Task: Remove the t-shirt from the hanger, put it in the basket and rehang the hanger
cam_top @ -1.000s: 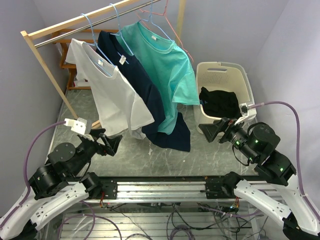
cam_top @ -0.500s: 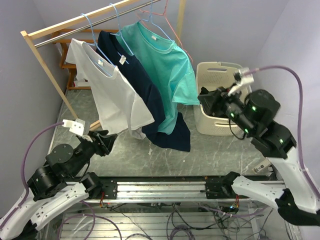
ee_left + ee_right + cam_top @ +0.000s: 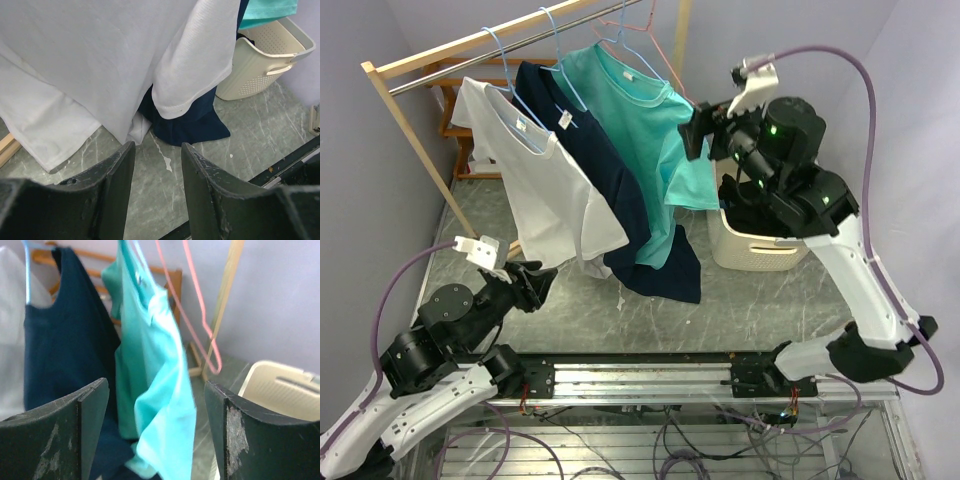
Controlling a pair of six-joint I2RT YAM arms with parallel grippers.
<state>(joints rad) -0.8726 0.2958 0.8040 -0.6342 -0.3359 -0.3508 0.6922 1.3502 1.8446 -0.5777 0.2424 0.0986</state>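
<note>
I need to move my right gripper's open fingers outward and to its left in the top view next, to the shoulder of the teal t-shirt, which hangs clear of the gripper, and then close them.
Three t-shirts hang on blue hangers from a rail: a white t-shirt [image 3: 535,185] on the left, a navy t-shirt [image 3: 620,210] in the middle, a teal t-shirt [image 3: 655,135] on the right. My right gripper [image 3: 698,135] is open, raised beside the teal sleeve; in the right wrist view the teal t-shirt [image 3: 160,405] hangs in line with the gap between my open jaws, apart from them. My left gripper [image 3: 542,281] is open and empty, low over the floor below the white t-shirt [image 3: 100,65].
A cream laundry basket [image 3: 760,245] holding black clothing [image 3: 760,215] stands at the right, under my right arm. An empty pink hanger [image 3: 197,325] hangs right of the teal t-shirt. The wooden rack post [image 3: 415,140] stands at the left.
My right arm has risen from low beside the basket, up over it, to the teal t-shirt's sleeve. My left gripper has barely moved.
</note>
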